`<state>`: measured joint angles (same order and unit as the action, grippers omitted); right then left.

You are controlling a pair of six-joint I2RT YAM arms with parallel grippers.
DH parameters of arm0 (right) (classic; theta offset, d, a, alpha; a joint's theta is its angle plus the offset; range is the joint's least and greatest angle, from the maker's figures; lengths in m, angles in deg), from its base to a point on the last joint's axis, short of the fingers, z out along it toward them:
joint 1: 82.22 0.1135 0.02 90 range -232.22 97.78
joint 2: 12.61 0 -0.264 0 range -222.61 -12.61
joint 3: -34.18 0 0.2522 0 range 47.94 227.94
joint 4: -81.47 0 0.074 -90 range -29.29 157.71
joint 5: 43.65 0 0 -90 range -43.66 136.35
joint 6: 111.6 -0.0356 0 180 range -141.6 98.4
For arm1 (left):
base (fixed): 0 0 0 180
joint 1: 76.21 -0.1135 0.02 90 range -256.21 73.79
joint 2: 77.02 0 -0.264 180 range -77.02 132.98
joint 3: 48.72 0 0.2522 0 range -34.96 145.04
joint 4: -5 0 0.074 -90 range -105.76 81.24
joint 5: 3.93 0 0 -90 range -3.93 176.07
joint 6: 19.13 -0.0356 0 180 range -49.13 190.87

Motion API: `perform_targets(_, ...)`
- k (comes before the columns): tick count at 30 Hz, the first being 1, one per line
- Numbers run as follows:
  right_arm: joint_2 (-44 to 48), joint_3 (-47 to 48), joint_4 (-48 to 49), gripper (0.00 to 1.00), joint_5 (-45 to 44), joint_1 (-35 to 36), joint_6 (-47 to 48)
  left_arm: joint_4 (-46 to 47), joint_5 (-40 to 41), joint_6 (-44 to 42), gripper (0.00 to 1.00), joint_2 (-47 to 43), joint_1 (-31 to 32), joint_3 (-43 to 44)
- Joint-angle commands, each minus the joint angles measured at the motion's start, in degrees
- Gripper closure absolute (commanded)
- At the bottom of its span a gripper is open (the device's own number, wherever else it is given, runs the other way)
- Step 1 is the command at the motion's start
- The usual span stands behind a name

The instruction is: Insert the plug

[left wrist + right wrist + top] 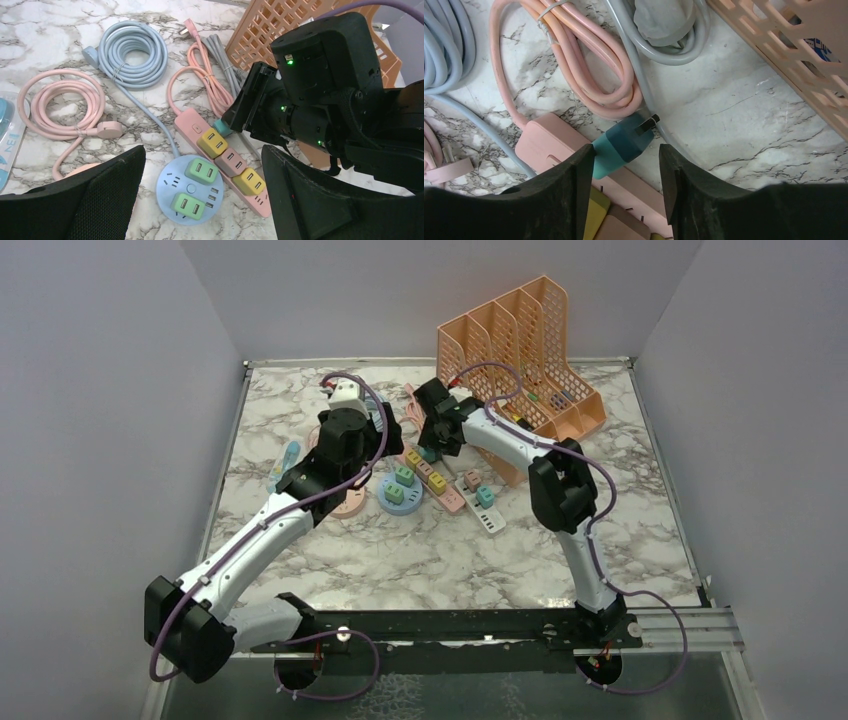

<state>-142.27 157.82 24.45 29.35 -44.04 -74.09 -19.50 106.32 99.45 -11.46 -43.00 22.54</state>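
Observation:
I need to move my left gripper across toward the plug's teal end [427, 454] [220, 126] and close on it, since that end lies to the gripper's right in the top view.
A teal plug [624, 145] lies on its side on the marble, prongs pointing away, against the far edge of a pink power strip [549, 145]. My right gripper [626, 162] is open just above it, one finger on each side, the left finger close to the plug's teal end. The plug also shows in the left wrist view [223, 127] and the top view [428, 454]. The strip [190, 122] carries two yellow adapters and one pink adapter. My left gripper [202, 157] is open and empty above a round blue socket hub [172, 187] holding two green adapters.
An orange file rack [525, 350] stands at the back right, close to the right arm. Coiled cables lie behind the strip: blue [132, 52], pink [55, 107], salmon [200, 80] and grey [664, 30]. A white strip [485, 510] with adapters lies to the right.

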Motion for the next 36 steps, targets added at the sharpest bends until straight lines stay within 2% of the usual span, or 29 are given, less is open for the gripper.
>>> perform_targets(1, -3.57, 0.77, -0.47, 0.48, 2.18, -0.22, 2.42, 3.15, 1.37, -1.75, 0.12, 0.48, -0.58, 0.47)
perform_targets(9, -5.48, 3.29, 1.05, 0.4, 3.39, -0.4, 3.18, 2.64, 0.69, -3.32, 0.12, 2.49, -1.37, 1.69)
perform_targets(14, -6.59, 4.84, 0.92, 0.41, 3.91, -0.38, 4.36, 2.11, 0.58, -3.71, 0.12, 2.73, -2.03, 1.86)
perform_targets(15, -6.44, 4.9, 0.83, 0.42, 3.97, -0.38, 4.54, 2.09, 0.5, -3.72, 0.12, 2.69, -2.21, 1.94)
perform_targets(19, -5.51, 4.15, 1.39, 0.57, 4.77, -0.55, 5.4, 2.04, 0.13, -3.45, 0.12, 2.82, -2.7, 2.09)
perform_targets(23, -2.88, 2.35, 3.23, 0.63, 2.84, -0.92, 6.1, 2.14, -1.27, -3.25, 0.12, 2.93, -2.97, 1.96)
perform_targets(30, 5.36, -3.17, 7.72, 0.65, 3.15, -2.76, 8.7, 1.3, -7.24, -1.44, 0.12, 2.46, -2.98, 0.41)
perform_targets(36, 15.76, -14.28, 14.72, 0.65, 11.66, -4.68, 11.91, 0.73, -14.14, 0.2, 0.12, 1.81, -3.0, -0.6)
